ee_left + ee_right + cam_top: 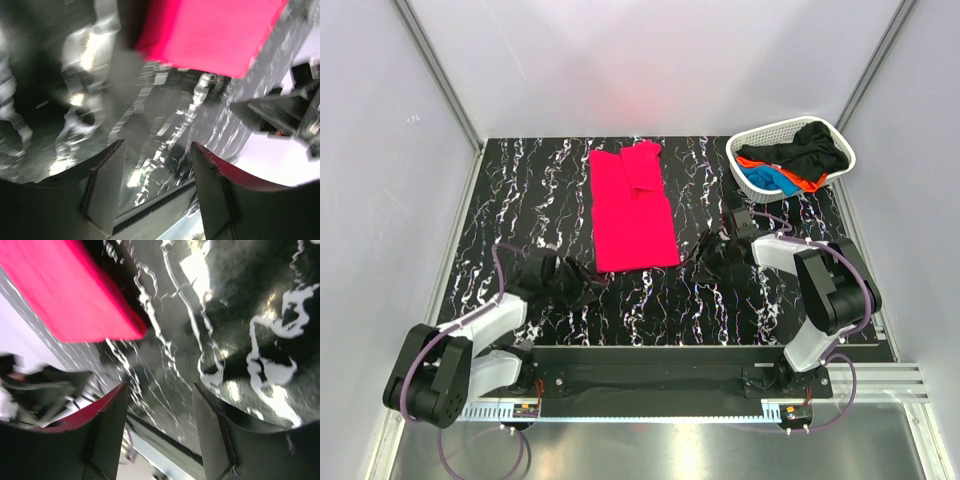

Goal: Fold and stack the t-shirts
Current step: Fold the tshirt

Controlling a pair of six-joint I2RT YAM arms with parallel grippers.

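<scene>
The pinkish-red shirt's near corner away from the basket is below and outward of my left gripper, and my left fingers are short of the cloth. My left gripper needs to move down and outward next.
A pinkish-red t-shirt (632,206) lies folded into a long strip on the black marble table, at the middle back. Its near corners show in the left wrist view (210,35) and the right wrist view (65,295). Black (800,152), blue (767,180) and orange (807,184) t-shirts lie heaped in the white basket (758,135) at the back right. My left gripper (596,287) is open and empty, near the shirt's near left corner. My right gripper (698,262) is open and empty, just right of the shirt's near right corner.
The table (520,200) has a metal rail (650,355) along its near edge, where the arm bases are bolted. White walls stand on three sides.
</scene>
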